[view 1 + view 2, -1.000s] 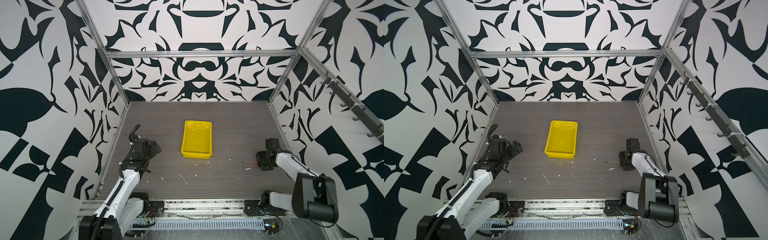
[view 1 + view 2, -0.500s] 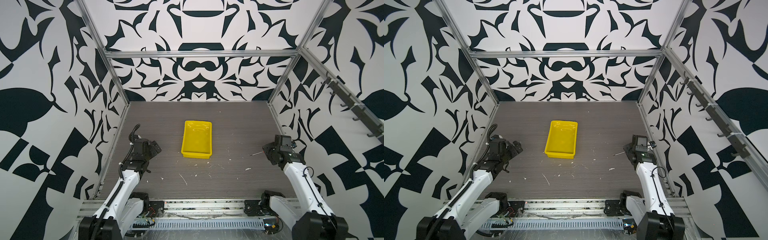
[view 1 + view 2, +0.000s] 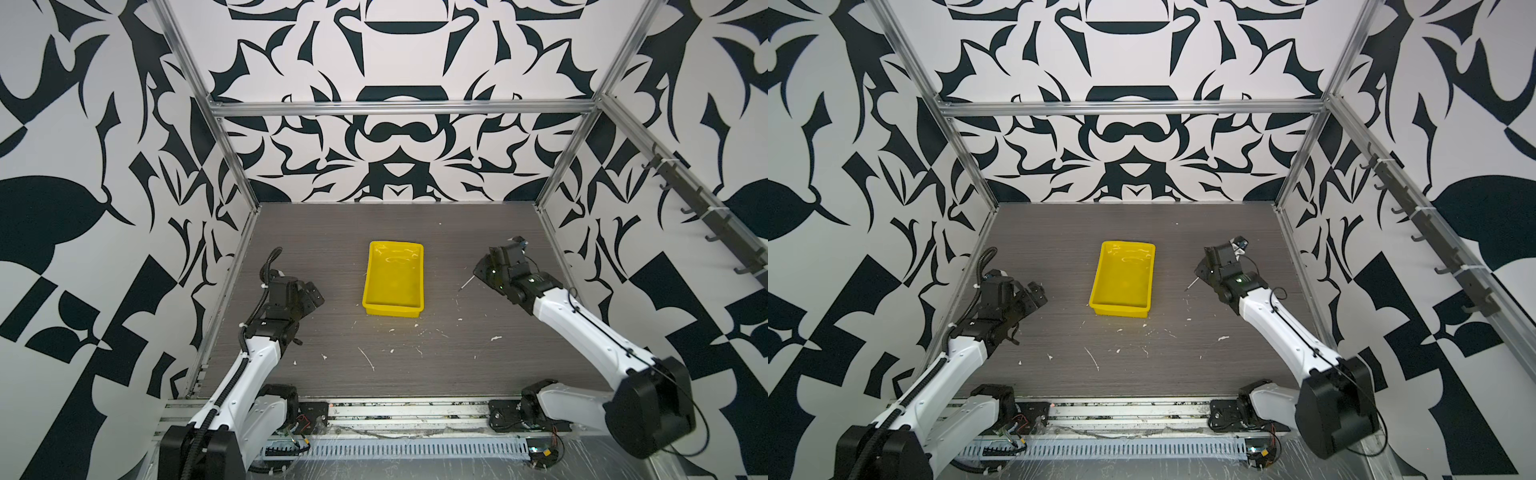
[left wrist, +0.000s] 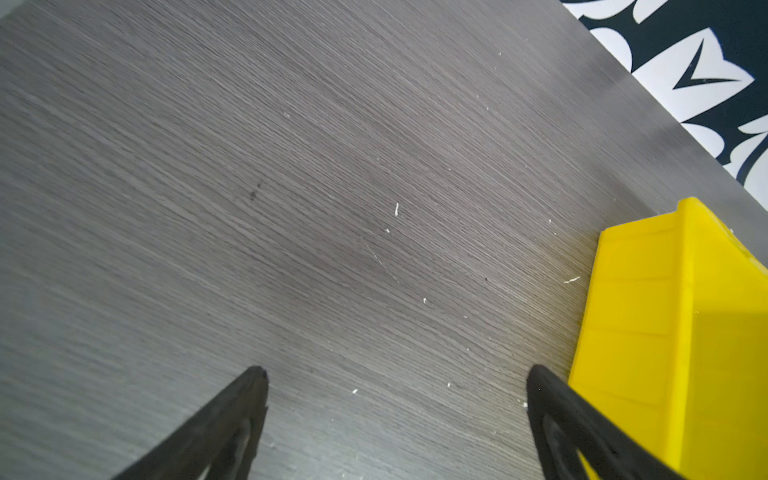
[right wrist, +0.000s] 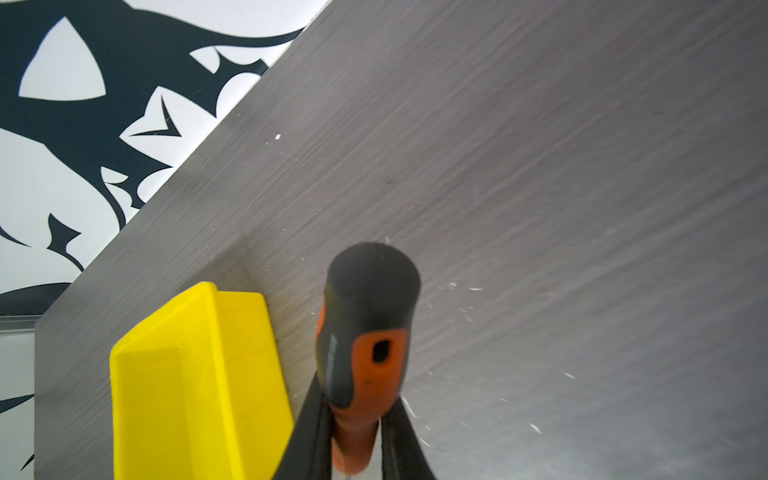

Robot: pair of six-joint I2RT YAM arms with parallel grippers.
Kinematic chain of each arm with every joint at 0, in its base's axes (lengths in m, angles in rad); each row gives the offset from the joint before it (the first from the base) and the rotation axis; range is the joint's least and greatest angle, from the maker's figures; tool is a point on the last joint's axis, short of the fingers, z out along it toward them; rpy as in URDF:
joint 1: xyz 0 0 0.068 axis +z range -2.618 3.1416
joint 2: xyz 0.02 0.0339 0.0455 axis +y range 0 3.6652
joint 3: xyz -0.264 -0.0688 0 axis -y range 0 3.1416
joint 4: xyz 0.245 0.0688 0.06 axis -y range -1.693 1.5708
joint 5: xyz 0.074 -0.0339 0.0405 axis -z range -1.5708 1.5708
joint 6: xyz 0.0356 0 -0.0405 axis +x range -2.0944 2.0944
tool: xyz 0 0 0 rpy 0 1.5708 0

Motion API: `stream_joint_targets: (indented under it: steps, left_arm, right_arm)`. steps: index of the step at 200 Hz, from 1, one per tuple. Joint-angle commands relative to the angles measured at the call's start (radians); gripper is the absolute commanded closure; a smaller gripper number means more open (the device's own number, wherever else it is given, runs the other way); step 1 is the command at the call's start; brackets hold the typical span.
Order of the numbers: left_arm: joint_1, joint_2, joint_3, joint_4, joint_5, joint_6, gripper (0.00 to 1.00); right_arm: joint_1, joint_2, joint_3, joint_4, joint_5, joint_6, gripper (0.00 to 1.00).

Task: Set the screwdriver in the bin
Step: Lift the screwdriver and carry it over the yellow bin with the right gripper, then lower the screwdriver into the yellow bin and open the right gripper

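Observation:
Next, my right gripper swings across the bin's side, turning, and releases the screwdriver over the bin's bottom. This is because the screwdriver (image 5: 365,324) still hangs beside the empty bin.
My right gripper (image 5: 357,403) is shut on the screwdriver (image 5: 365,324), its black fingers pinching the orange part of the handle below the black end cap. In both top views this gripper (image 3: 482,270) (image 3: 1202,272) hangs above the table to the right of the bin. The thin shaft (image 3: 467,282) (image 3: 1192,284) sticks out of it, slanting down to the left. The yellow bin (image 3: 392,309) (image 3: 1119,309) stands empty mid-table, and its wall shows in both wrist views (image 4: 685,332) (image 5: 195,374). My left gripper (image 4: 397,374) (image 3: 309,293) is open and empty, left of the bin.
White scraps (image 3: 368,357) litter the dark wood-grain table in front of the bin. Patterned walls with metal frame posts (image 3: 237,174) close in the back and both sides. A rail of hooks (image 3: 706,216) runs along the right wall.
My right gripper has risen off the table with the screwdriver and moved back and left toward the bin. The left arm has stayed put.

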Motion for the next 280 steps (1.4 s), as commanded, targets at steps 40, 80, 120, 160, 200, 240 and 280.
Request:
stream_joint_targets:
  steps: [40,80,120,160,200,240,280]
  left_arm:
    - [0.002,0.027,0.034,0.005,0.044,0.019,0.00]
    - [0.002,0.014,0.023,0.024,0.038,0.018,0.00]
    - [0.002,0.046,0.044,0.000,0.037,0.019,0.00]
    - [0.002,0.047,0.044,0.004,0.034,0.019,0.00]
    - [0.002,0.046,0.046,-0.002,0.028,0.018,0.00]
    - [0.002,0.049,0.044,0.002,0.031,0.019,0.00]
    - [0.002,0.048,0.052,-0.018,0.023,0.016,0.00]
  right_arm:
    - [0.249,0.249,0.269,0.066,0.123,-0.078,1.00]
    - [0.362,0.525,0.555,-0.120,0.124,-0.176,1.00]
    - [0.370,0.710,0.761,-0.296,0.075,-0.211,1.00]
    - [0.371,0.721,0.745,-0.270,0.080,-0.185,1.00]
    - [0.371,0.764,0.762,-0.313,0.062,-0.184,1.00]
    - [0.370,0.801,0.787,-0.324,0.037,-0.162,1.00]
    - [0.371,0.831,0.828,-0.371,0.038,-0.190,1.00]
